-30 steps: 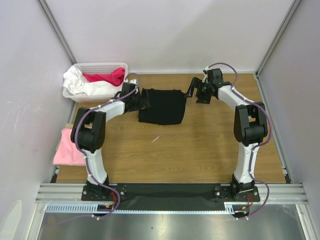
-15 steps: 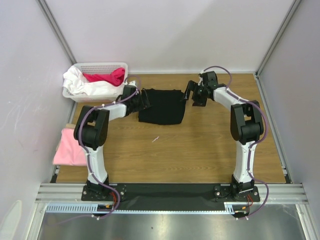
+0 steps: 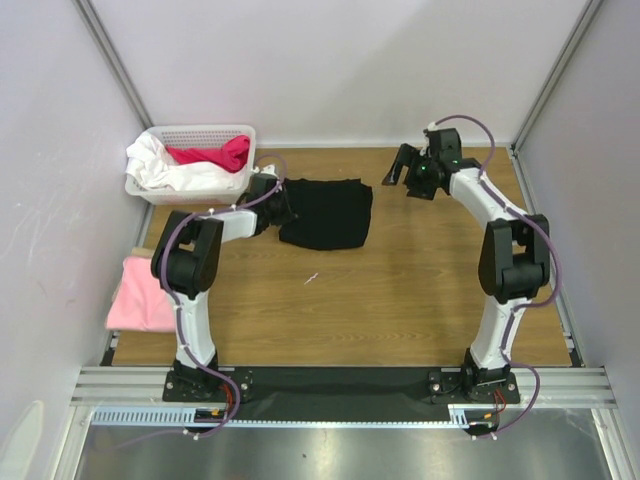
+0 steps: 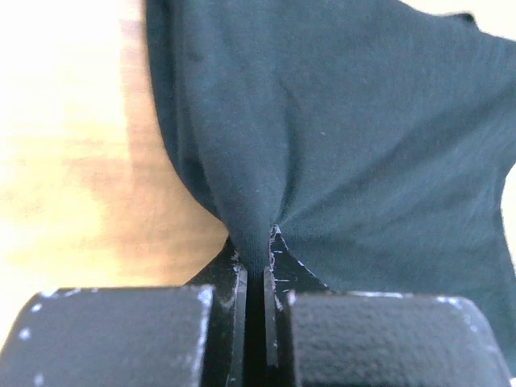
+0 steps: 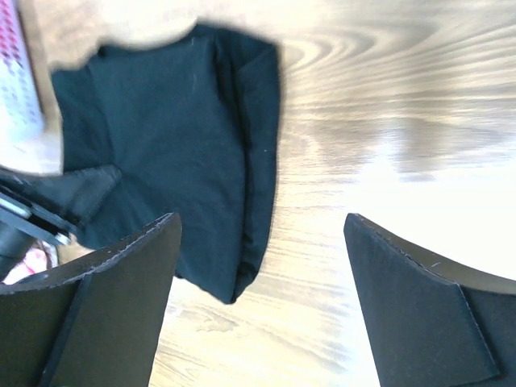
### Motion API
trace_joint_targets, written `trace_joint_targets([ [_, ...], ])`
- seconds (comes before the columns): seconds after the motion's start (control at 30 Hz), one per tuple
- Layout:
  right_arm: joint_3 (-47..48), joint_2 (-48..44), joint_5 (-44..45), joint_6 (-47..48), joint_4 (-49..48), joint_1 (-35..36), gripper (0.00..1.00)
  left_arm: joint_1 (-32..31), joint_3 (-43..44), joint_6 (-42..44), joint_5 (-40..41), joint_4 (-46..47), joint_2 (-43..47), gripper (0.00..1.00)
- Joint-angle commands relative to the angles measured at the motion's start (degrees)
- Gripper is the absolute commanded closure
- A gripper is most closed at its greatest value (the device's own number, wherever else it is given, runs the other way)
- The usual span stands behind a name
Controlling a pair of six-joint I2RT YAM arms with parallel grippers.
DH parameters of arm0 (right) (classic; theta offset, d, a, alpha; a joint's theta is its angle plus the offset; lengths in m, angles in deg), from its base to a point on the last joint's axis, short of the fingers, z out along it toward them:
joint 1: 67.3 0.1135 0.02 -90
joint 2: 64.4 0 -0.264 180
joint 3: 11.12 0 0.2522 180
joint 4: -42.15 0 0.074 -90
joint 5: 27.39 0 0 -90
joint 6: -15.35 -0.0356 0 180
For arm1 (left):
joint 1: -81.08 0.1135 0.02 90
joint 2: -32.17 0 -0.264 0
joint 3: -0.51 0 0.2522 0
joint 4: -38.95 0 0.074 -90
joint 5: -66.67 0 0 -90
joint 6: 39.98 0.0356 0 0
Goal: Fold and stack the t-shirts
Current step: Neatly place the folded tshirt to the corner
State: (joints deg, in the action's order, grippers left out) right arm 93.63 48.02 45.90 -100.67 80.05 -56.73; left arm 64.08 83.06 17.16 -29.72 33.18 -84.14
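Note:
Next, my left gripper moves back and to the left in the top view and releases the black t-shirt (image 3: 327,212) over the pink t-shirt (image 3: 140,295), which lies flat for stacking.
The black t-shirt (image 3: 327,212) lies folded into a small rectangle at the back middle of the table. My left gripper (image 3: 283,206) is at its left edge. In the left wrist view the left gripper (image 4: 256,242) is shut on a pinched fold of the black t-shirt (image 4: 347,121). My right gripper (image 3: 396,172) hangs open, a little to the right of the shirt and apart from it. In the right wrist view the right gripper (image 5: 262,222) has only wood and the black t-shirt's (image 5: 169,153) right edge below it. The pink t-shirt (image 3: 140,295) lies at the table's left edge.
A white basket (image 3: 236,133) at the back left holds white and magenta cloth. It also shows as the basket (image 5: 18,76) in the right wrist view. Grey walls and metal posts close in the table on three sides.
My left gripper has gone from open to shut on the black t-shirt's left edge. My right gripper has drawn back to the right, away from the shirt, staying open.

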Motion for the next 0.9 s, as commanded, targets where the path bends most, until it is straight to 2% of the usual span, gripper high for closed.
trace_joint_targets([
  [0.0, 0.34, -6.24, 2.82, 1.59, 2.31, -0.64, 0.11, -2.6, -3.4, 6.66, 2.78, -11.83, 6.41, 0.99],
  [0.13, -0.97, -8.79, 2.82, 1.85, 4.07, -2.47, 0.11, -3.92, -7.7, 12.28, 5.51, -19.31, 15.29, 1.0],
  [0.3, -4.14, -11.69, 0.63, 2.46, 3.72, -5.2, 0.11, -4.1, -14.82, 13.88, 11.3, -29.4, 28.31, 1.0],
  [0.47, -7.38, -15.03, 0.7, 4.4, 4.25, -6.52, 0.11, -4.19, -15.97, 15.11, 14.12, -37.86, 42.97, 1.0],
  [0.57, -11.43, -17.06, -0.16, 3.7, 2.49, -6.96, 0.11, -4.19, -14.58, 17.47, 21.23, -43.04, 48.17, 1.0],
  [0.6, -12.13, -17.32, -0.51, 3.35, 2.32, -7.31, 0.11, -4.19, -14.22, 18.0, 25.34, -43.75, 48.89, 1.0],
  [0.73, -13.2, -17.85, -0.61, 3.17, 2.31, -8.28, 0.11, -4.1, -12.02, 21.51, 33.52, -47.97, 49.17, 1.0],
  [0.87, -12.84, -18.29, 0.27, 3.78, 3.19, -10.12, 0.11, -4.1, -9.92, 27.05, 40.9, -51.39, 45.66, 1.0],
])
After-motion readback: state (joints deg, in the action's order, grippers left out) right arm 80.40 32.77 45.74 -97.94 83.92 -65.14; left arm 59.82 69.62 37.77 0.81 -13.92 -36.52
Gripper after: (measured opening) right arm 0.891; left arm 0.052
